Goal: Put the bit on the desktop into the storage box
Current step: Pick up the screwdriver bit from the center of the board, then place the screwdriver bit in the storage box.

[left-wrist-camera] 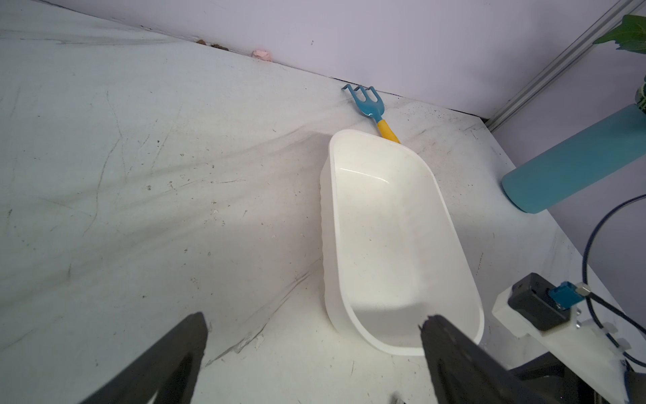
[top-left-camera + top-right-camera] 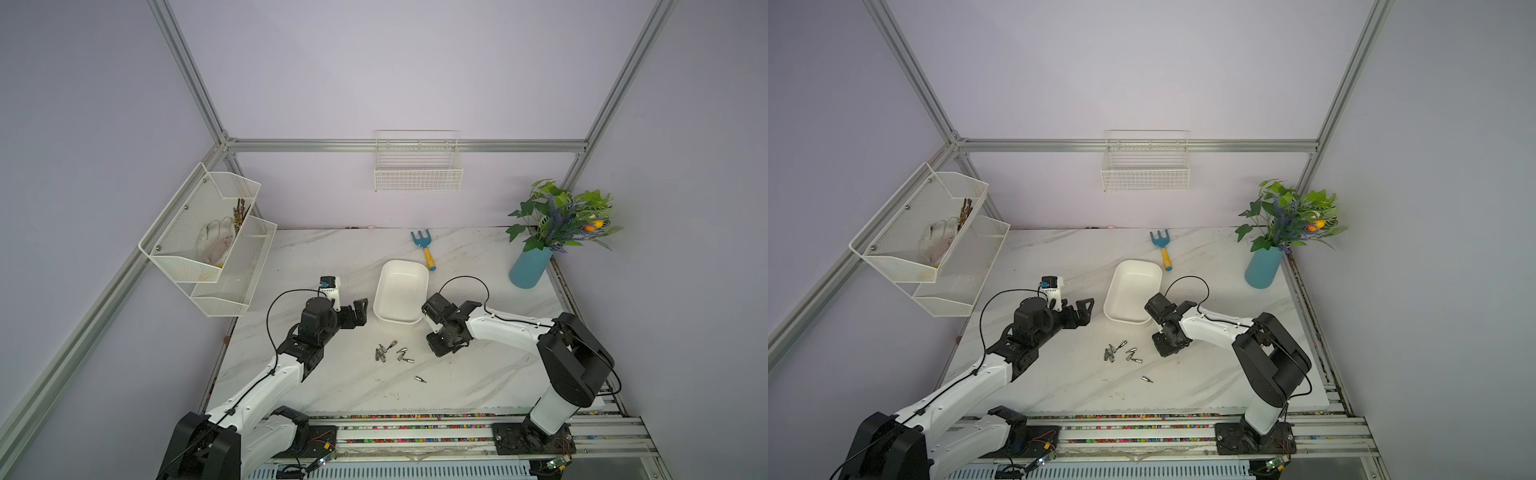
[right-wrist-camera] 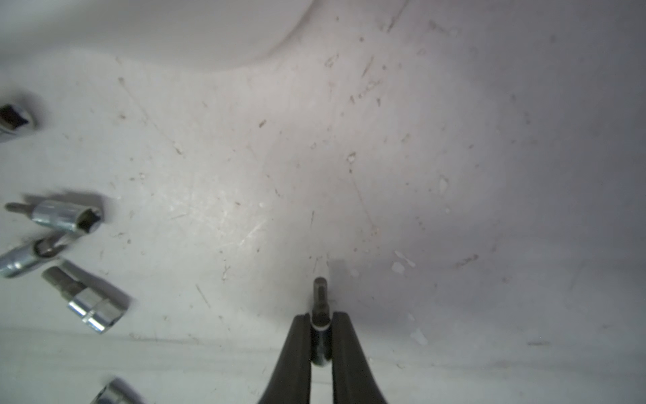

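The robot's right gripper will next move up and outward over the storage box's rim and let go of the bit above the storage box's bottom, because the storage box's side stands beyond the low-held bit.
Several small silver bits (image 2: 390,352) lie in a loose cluster on the white marble desktop (image 2: 353,386), and one lone bit (image 2: 420,379) lies nearer the front. In the right wrist view my right gripper (image 3: 321,316) is shut on a bit (image 3: 320,300), whose dark tip sticks out past the fingertips, close over the desktop. Other bits (image 3: 66,215) lie off to one side of it. In both top views that gripper (image 2: 438,347) points down just right of the cluster. The white storage box (image 2: 401,291) stands behind the cluster. My left gripper (image 2: 360,309) is open beside the box's left wall, holding nothing.
A blue garden fork with a yellow handle (image 2: 424,247) lies behind the box. At the back right stands a teal vase with plants (image 2: 530,268). A wire basket (image 2: 417,166) hangs on the back wall. A mesh rack (image 2: 208,241) hangs on the left.
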You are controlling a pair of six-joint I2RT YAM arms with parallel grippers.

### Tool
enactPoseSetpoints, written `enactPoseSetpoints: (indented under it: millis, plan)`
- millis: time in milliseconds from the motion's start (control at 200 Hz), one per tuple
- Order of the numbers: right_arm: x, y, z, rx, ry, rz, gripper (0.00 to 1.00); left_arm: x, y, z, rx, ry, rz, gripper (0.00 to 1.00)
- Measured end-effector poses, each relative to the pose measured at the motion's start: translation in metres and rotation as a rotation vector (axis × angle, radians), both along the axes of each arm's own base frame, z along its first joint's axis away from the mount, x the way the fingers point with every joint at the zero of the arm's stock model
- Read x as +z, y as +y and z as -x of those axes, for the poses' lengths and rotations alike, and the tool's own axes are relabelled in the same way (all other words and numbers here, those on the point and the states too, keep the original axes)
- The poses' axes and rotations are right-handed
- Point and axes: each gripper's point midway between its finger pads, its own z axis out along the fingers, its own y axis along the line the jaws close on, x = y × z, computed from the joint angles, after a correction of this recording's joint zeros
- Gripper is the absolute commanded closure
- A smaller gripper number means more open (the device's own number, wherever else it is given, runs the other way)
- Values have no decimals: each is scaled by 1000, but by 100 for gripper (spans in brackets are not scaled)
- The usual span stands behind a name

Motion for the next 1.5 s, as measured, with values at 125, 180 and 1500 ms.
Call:
enactPoseSetpoints:
  millis: [125,180,1500]
  plan:
    - [22,1,-8,-14,-54,-16,90,0,1,0,3,-2,-1,0]
    - [35,3,-13,-21,-89,-32,90,-1,1,1,5,0,-2,0]
    - [55,135,-159,-33,-299,-251,80,-8,6,2,26,26,-14,0]
